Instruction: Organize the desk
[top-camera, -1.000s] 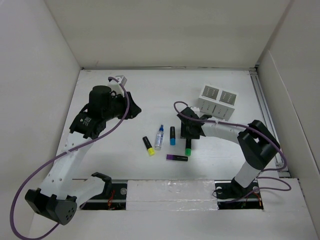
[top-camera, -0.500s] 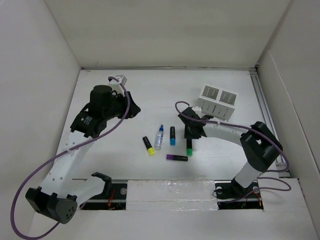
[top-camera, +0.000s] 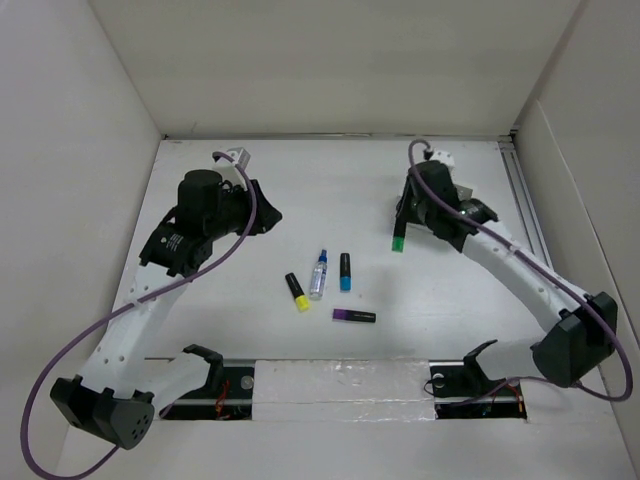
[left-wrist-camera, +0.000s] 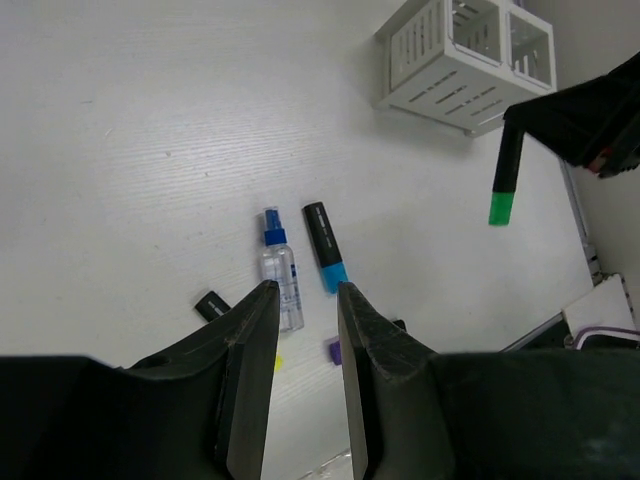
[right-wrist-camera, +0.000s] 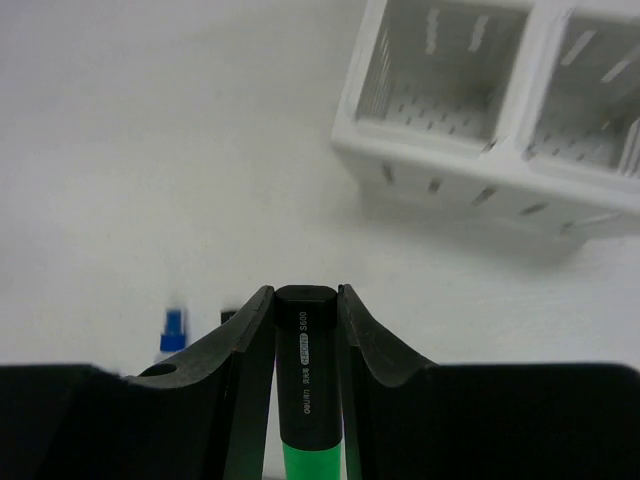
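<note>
Next, my right gripper moves away from my base toward the metal rail, then lowers over the organizer box's rail-side compartment.
The white desk holds a yellow highlighter, a small spray bottle, a blue highlighter and a purple highlighter in a loose group at its middle front. My right gripper is shut on a green-capped black highlighter and holds it in the air, cap down, just in front of the white organizer box. My left gripper is open and empty, raised over the desk's left middle, with the spray bottle and the blue highlighter below it.
White walls enclose the desk on the left, back and right. A metal rail runs along the right side. In the top view my right arm hides the organizer. The arm bases sit at the front edge.
My right gripper has lifted the green highlighter off the desk and carried it back and to the right, up to the organizer. The left arm has not moved.
</note>
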